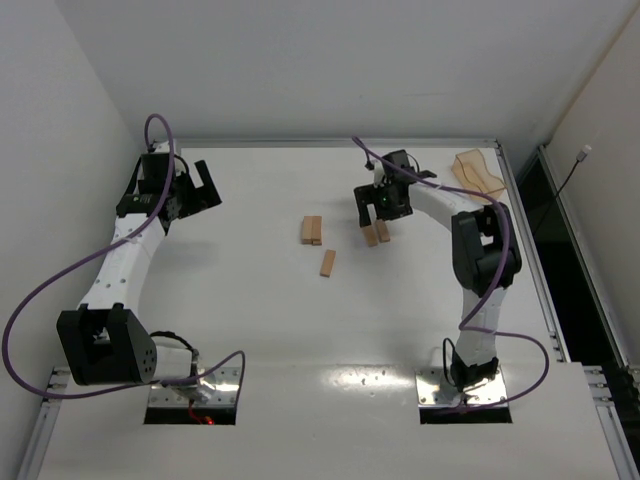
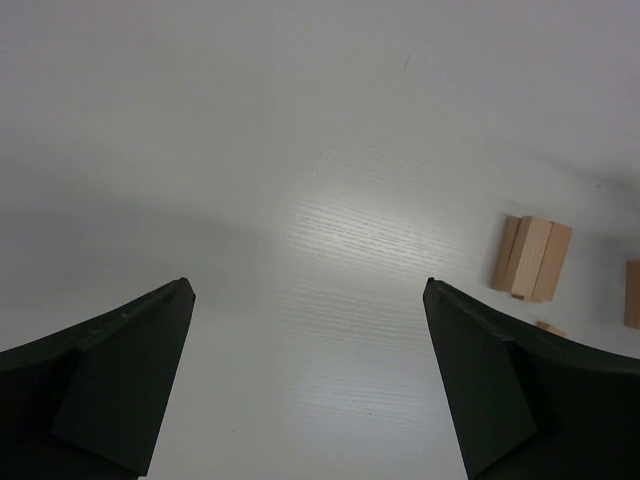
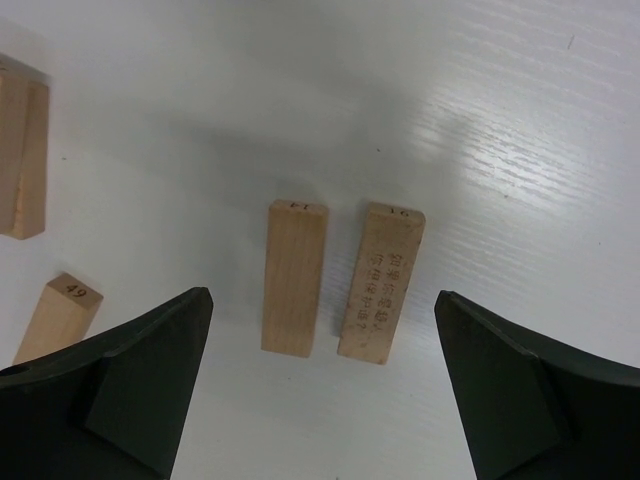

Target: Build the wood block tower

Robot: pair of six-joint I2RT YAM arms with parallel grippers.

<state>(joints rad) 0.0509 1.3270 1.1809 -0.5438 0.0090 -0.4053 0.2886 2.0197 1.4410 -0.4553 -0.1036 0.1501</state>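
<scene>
Next, my right gripper lowers around the plain and printed blocks and closes on their outer sides, since they lie side by side between its fingers.
A small stack of wood blocks, the tower (image 1: 312,230), lies mid-table; it also shows in the left wrist view (image 2: 532,258) and at the left edge of the right wrist view (image 3: 22,155). Two loose blocks lie side by side, a plain one (image 3: 295,277) and a printed one (image 3: 381,282), both under my right gripper (image 1: 374,222). That gripper (image 3: 322,297) is open and empty, hovering just above them. Another loose block (image 1: 327,263) lies nearer the front and shows marked 49 in the right wrist view (image 3: 58,318). My left gripper (image 1: 212,187) is open and empty (image 2: 308,285) at the far left.
A translucent orange-tan tray (image 1: 478,172) stands at the back right corner. The table's raised rim (image 1: 340,144) runs along the back. A purple cable (image 1: 60,275) loops beside the left arm.
</scene>
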